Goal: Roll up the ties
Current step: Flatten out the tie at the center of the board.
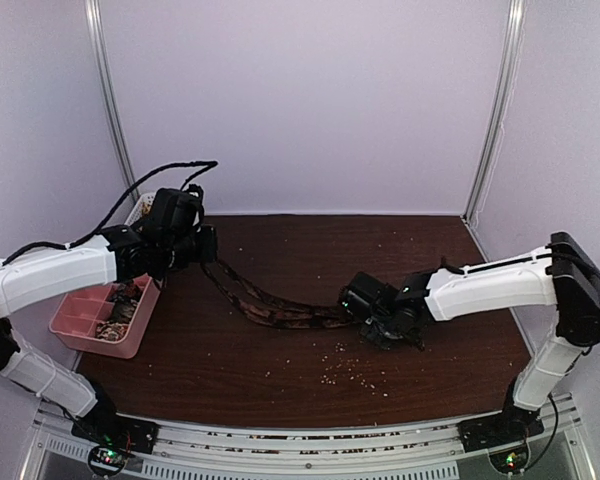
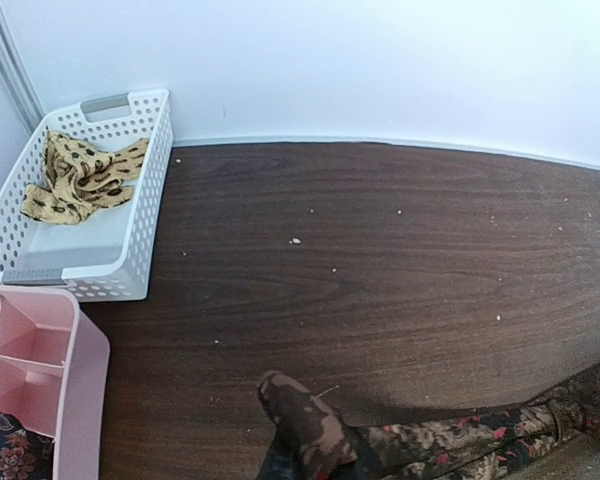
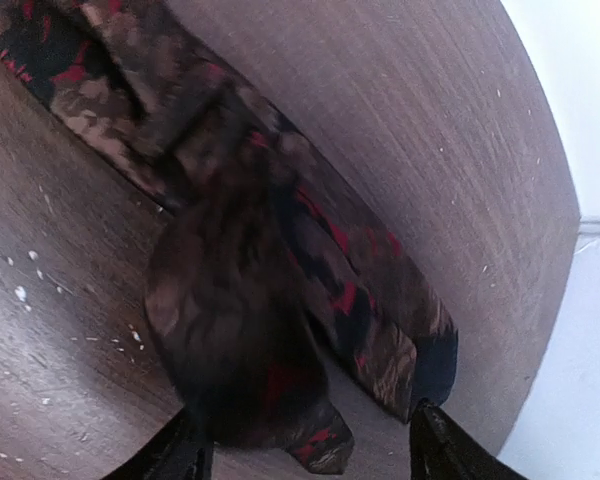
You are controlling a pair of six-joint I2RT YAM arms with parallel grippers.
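Note:
Bare tabletop [image 1: 174, 312] [image 2: 205, 460] beside the tray lies below and left of my left gripper in the top view, so next it needs to lower there and release the tie's raised end.
A dark floral tie [image 1: 270, 305] lies across the brown table between my two grippers. My left gripper [image 1: 192, 245] is shut on one end of it; that end [image 2: 302, 420] sticks up at the bottom of the left wrist view, and the strip runs off to the right [image 2: 480, 440]. My right gripper [image 3: 310, 455] stands open low over the table, its fingertips [image 3: 435, 445] on either side of the tie's loosely bunched other end [image 3: 240, 330]. In the top view this gripper [image 1: 382, 322] is at the table's middle right.
A white perforated basket [image 2: 150, 200] at the back left holds a tan patterned tie [image 2: 80, 180]. A pink divided tray [image 1: 85, 335] sits near the left edge with floral fabric [image 2: 5, 450] in one compartment. Pale crumbs [image 1: 350, 370] are scattered at the front.

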